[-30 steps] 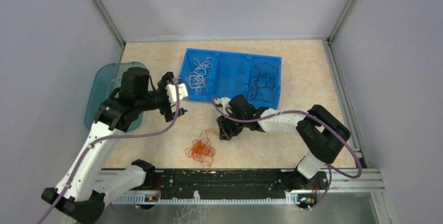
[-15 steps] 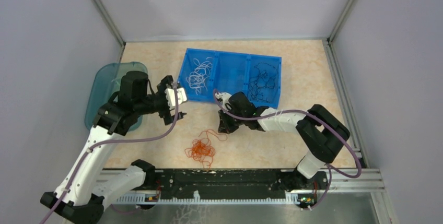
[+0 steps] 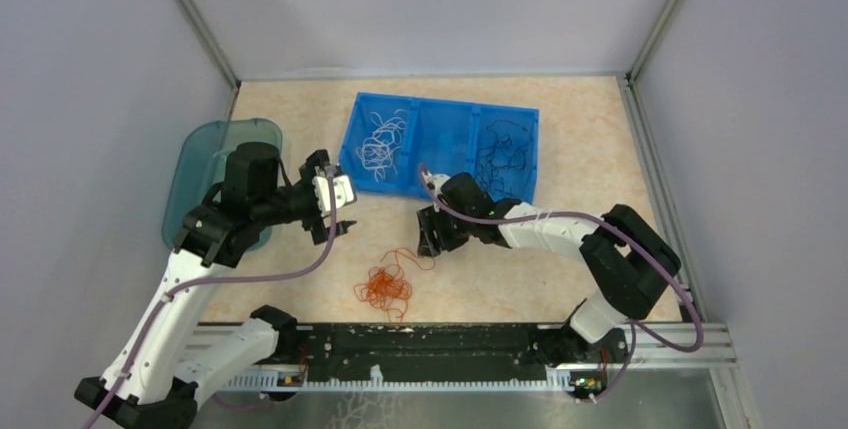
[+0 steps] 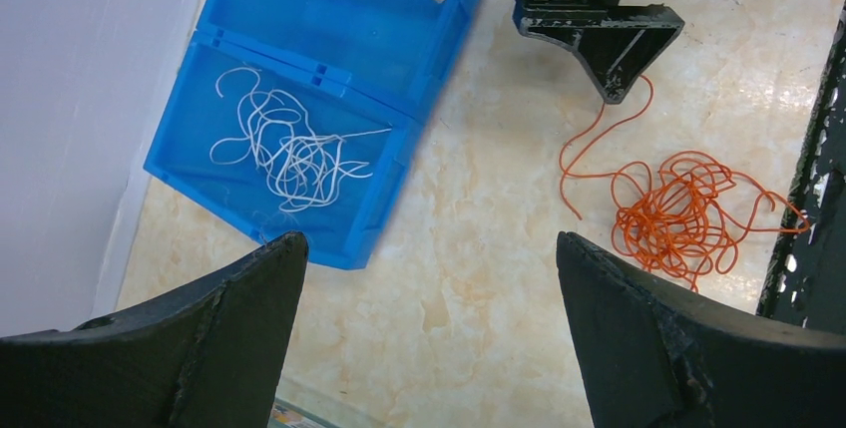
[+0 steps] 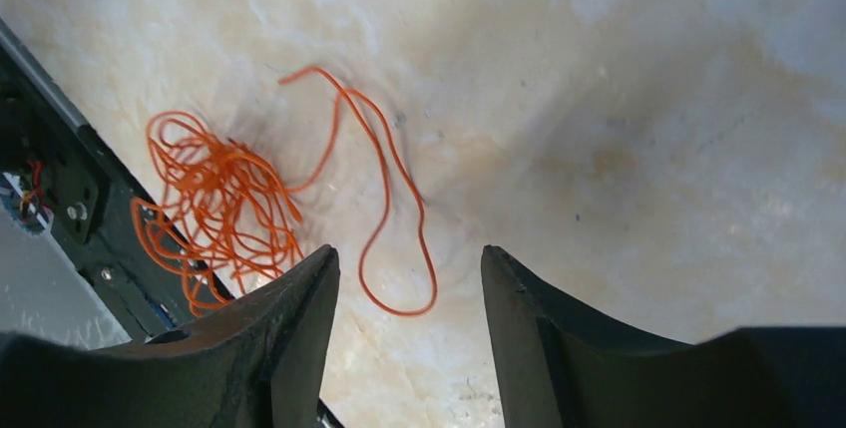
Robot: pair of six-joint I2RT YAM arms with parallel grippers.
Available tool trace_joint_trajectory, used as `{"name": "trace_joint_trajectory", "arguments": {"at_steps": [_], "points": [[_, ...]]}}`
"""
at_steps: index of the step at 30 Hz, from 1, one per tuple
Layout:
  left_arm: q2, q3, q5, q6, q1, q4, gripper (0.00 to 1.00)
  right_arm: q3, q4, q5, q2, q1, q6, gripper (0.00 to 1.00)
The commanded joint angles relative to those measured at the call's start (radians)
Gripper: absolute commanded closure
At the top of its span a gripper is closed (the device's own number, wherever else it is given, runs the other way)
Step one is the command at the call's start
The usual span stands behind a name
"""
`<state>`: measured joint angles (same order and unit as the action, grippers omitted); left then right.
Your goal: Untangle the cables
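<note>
The right gripper moves down toward the tabletop onto the orange cable's loop (image 3: 431, 267) (image 5: 399, 311) next and closes, since the loop lies between its open fingers, clear of the tangle.
An orange cable tangle (image 3: 385, 287) lies on the table near the front rail, with one loose strand (image 3: 418, 255) looping out toward my right gripper (image 3: 432, 241). That gripper is open just above the table; in the right wrist view the strand's loop (image 5: 399, 248) lies on the table between the fingertips of the right gripper (image 5: 409, 253), not pinched, and the tangle (image 5: 214, 204) sits to the left. White cables (image 3: 382, 144) fill the blue bin's left compartment and black cables (image 3: 505, 154) its right one. My left gripper (image 3: 347, 211) hovers wide open and empty, left of the tangle (image 4: 678, 214).
The blue three-compartment bin (image 3: 450, 102) stands at the back centre, its middle compartment without cables. A teal tray (image 3: 205, 159) lies at the left wall. A black rail (image 3: 450, 339) runs along the near edge, close to the tangle.
My right gripper rose a little over the loose orange strand, still part open. The left arm drifted a little toward the near side.
</note>
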<state>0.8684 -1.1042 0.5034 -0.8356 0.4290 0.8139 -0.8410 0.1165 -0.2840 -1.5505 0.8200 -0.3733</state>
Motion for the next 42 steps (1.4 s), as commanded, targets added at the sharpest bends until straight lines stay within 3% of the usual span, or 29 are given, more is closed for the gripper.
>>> {"name": "trace_joint_trajectory", "arguments": {"at_steps": [1, 4, 10, 16, 19, 23, 30, 42], "points": [[-0.009, -0.012, 0.037, -0.026, -0.006, -0.007, 0.00, 0.073, -0.041, 0.005, 0.020, -0.001, -0.127, 0.44], [-0.007, -0.015, 0.042, -0.029, -0.006, -0.006, 0.00, 0.111, -0.108, -0.014, 0.023, -0.001, -0.162, 0.46], [-0.012, -0.016, 0.046, -0.032, -0.006, -0.007, 0.00, 0.162, -0.267, -0.078, -0.014, -0.001, -0.271, 0.62], [-0.020, -0.018, 0.042, -0.046, -0.006, 0.000, 0.00, 0.196, -0.389, -0.120, -0.036, -0.002, -0.361, 0.83], [-0.022, -0.015, 0.049, -0.040, -0.006, -0.001, 0.00, 0.187, -0.387, -0.109, -0.002, -0.006, -0.358, 1.00], [-0.045, 0.019, 0.081, 0.050, -0.006, -0.046, 0.00, 0.148, -0.413, -0.107, 0.106, -0.011, -0.309, 1.00], [-0.184, 0.166, 0.209, 0.308, -0.006, -0.276, 0.00, -0.009, -0.439, -0.188, 0.254, -0.003, -0.281, 1.00], [-0.236, 0.278, 0.280, 0.376, -0.006, -0.466, 0.00, -0.116, -0.565, -0.327, 0.306, 0.024, -0.341, 1.00]]}}
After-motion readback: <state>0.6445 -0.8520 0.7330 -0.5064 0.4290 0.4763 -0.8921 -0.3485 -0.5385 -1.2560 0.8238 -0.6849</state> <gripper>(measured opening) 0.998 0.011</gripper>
